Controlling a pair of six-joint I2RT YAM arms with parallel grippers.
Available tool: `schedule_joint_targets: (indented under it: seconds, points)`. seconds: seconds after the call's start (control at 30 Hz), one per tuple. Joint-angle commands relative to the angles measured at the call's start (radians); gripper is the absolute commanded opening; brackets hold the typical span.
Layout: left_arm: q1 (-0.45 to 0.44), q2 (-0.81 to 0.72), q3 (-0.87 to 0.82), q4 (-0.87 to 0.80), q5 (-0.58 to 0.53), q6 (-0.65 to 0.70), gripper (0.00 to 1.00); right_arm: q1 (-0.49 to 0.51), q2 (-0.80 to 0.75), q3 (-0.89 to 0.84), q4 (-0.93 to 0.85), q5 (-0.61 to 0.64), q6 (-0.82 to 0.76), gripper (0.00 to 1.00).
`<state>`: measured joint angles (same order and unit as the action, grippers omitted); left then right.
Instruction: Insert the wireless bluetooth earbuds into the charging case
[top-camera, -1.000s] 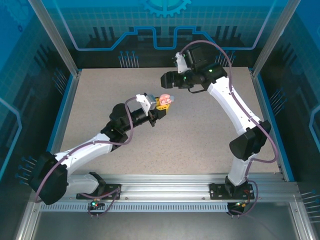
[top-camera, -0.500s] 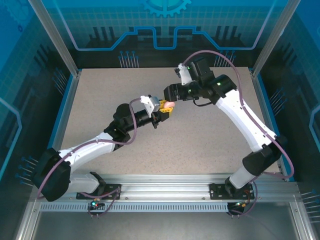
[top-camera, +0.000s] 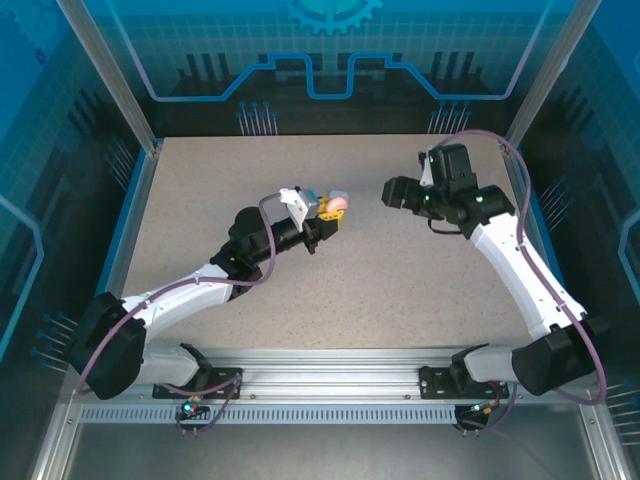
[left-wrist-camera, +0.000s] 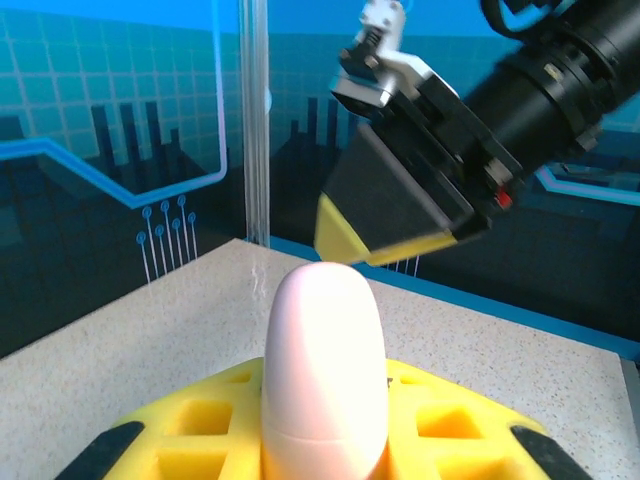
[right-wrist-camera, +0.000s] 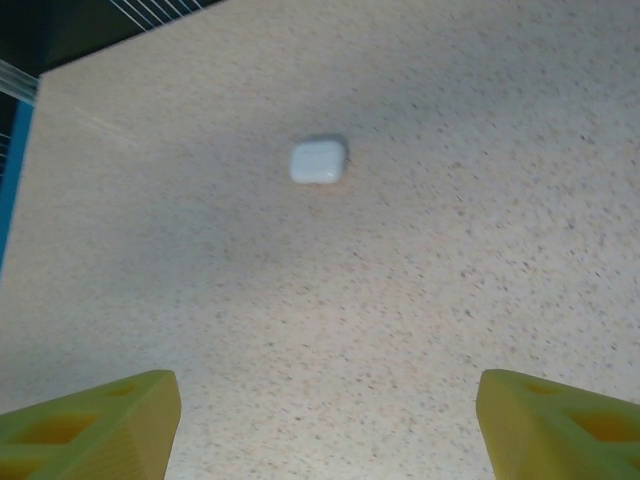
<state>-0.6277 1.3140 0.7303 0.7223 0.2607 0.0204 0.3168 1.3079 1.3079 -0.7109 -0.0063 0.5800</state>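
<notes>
I will next tip the fingers of my left gripper downward, lower the pink case onto the bare tabletop below, beside the white case, and release it.
A pale pink charging case, its lid down, stands upright between the yellow fingers of my left gripper, which is shut on it above the middle of the table. My right gripper hangs open and empty a little to the right of the pink case, apart from it and pointing towards it. Its yellow finger looms behind the case in the left wrist view. Below my right gripper a small white case lies closed on the table. The earbuds are out of view.
The speckled beige tabletop is bordered by blue rails and the enclosure's posts. Both arms reach in from the near edge, the left one stretched diagonally across the table's left half.
My right gripper has drawn back to the right, away from the pink case it was right beside. The left gripper still holds the case in nearly the same place.
</notes>
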Motion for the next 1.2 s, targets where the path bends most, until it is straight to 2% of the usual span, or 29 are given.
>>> schedule_joint_targets:
  seconds: [0.0,0.23,0.43,0.53,0.8,1.17]
  points:
    - [0.005,0.031,-0.043,0.02,-0.054,-0.07,0.0,-0.008,-0.042,-0.141,0.104,0.046,0.021,0.79]
    - [0.004,0.098,-0.103,0.019,-0.114,-0.173,0.0,-0.008,-0.079,-0.366,0.189,0.057,0.032,0.79]
    - [0.004,0.178,-0.092,-0.036,-0.154,-0.261,0.0,-0.008,-0.096,-0.423,0.217,0.043,0.032,0.79]
    - [0.004,0.229,-0.045,-0.116,-0.165,-0.29,0.0,-0.009,-0.101,-0.448,0.217,0.046,0.022,0.8]
    - [0.006,0.402,0.076,-0.175,-0.151,-0.4,0.0,-0.019,-0.101,-0.45,0.227,0.037,0.015,0.8]
    - [0.022,0.625,0.345,-0.465,-0.142,-0.545,0.0,-0.042,-0.098,-0.435,0.222,0.02,0.009,0.8]
